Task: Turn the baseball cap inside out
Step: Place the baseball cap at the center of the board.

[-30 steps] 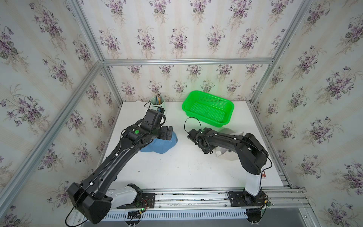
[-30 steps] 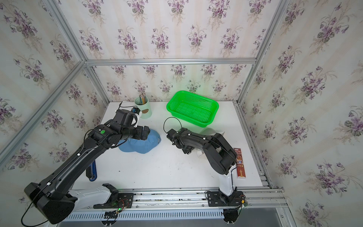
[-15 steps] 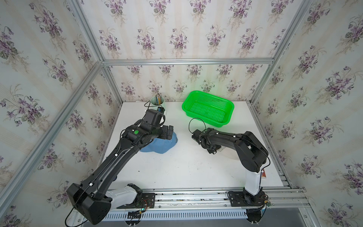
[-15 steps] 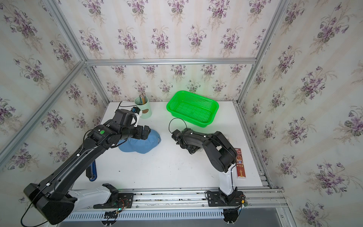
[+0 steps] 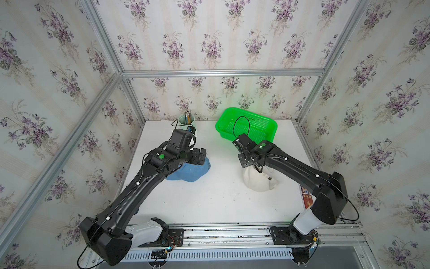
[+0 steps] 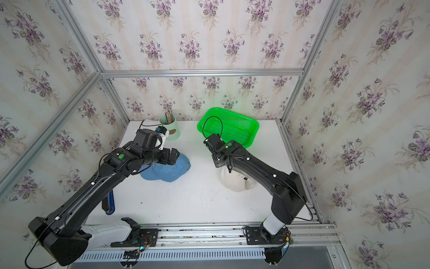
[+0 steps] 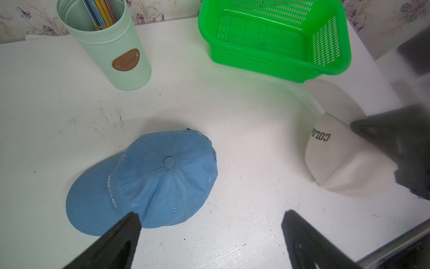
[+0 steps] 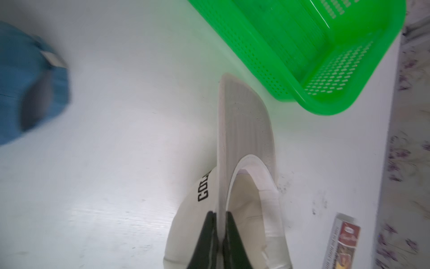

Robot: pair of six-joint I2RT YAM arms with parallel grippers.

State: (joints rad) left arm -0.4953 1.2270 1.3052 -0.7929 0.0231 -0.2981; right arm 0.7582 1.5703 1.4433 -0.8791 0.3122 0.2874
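My right gripper tilts level next and sets the white cap's brim on the bare tabletop toward the blue cap to release it, since the white cap lies tipped sideways.
A white baseball cap hangs from my right gripper right of centre, tipped on its side with the brim raised toward the green basket. My right gripper is shut on that brim where it joins the crown. Black lettering shows on the crown. A blue baseball cap sits crown-up at centre left. My left gripper hangs open above the blue cap's edge, holding nothing.
A green basket stands at the back, close to the white cap's brim. A mint cup of pencils is at the back left. A blue-handled tool lies under the left arm. A printed packet lies by the right edge.
My right gripper has closed on the white cap's brim, and the cap now hangs tipped on its side. The left arm has stayed put.
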